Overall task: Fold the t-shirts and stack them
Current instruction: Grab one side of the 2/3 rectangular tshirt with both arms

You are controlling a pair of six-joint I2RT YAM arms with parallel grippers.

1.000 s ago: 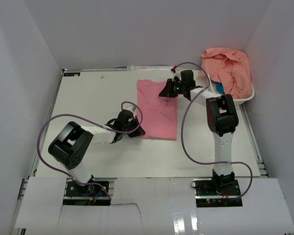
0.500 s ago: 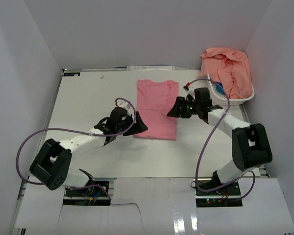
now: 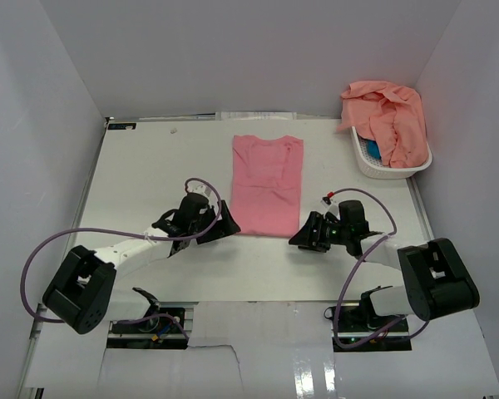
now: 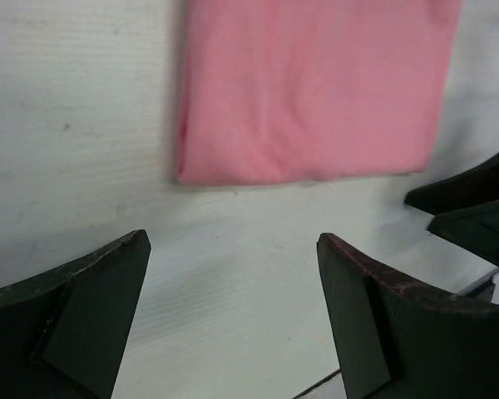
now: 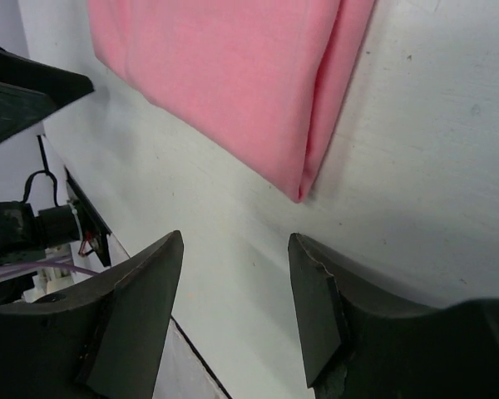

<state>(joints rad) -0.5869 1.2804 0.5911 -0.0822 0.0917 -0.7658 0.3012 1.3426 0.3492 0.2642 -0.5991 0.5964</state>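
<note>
The rose-pink t-shirt's nearest corner (image 4: 193, 169) rests flat on the tabletop below and just outward of my left gripper, which moves down and outward onto it next.
A rose-pink t-shirt (image 3: 267, 184) lies folded into a long rectangle in the middle of the table; its near edge shows in the left wrist view (image 4: 316, 91) and its near right corner in the right wrist view (image 5: 233, 75). My left gripper (image 3: 224, 226) stands open just off the shirt's near left corner, nothing between its fingers (image 4: 91, 307). My right gripper (image 3: 303, 235) is open off the near right corner, also empty. More salmon t-shirts (image 3: 391, 116) are heaped in the basket at the back right.
A white slotted basket (image 3: 381, 169) stands at the back right, against the right wall. White walls close in the table (image 3: 150, 166) on three sides. Purple cables loop from both arms.
Both grippers have opened and let go of the shirt. Both have drawn back toward the near edge, the right one from the shirt's far end. The shirt now lies flat, folded.
</note>
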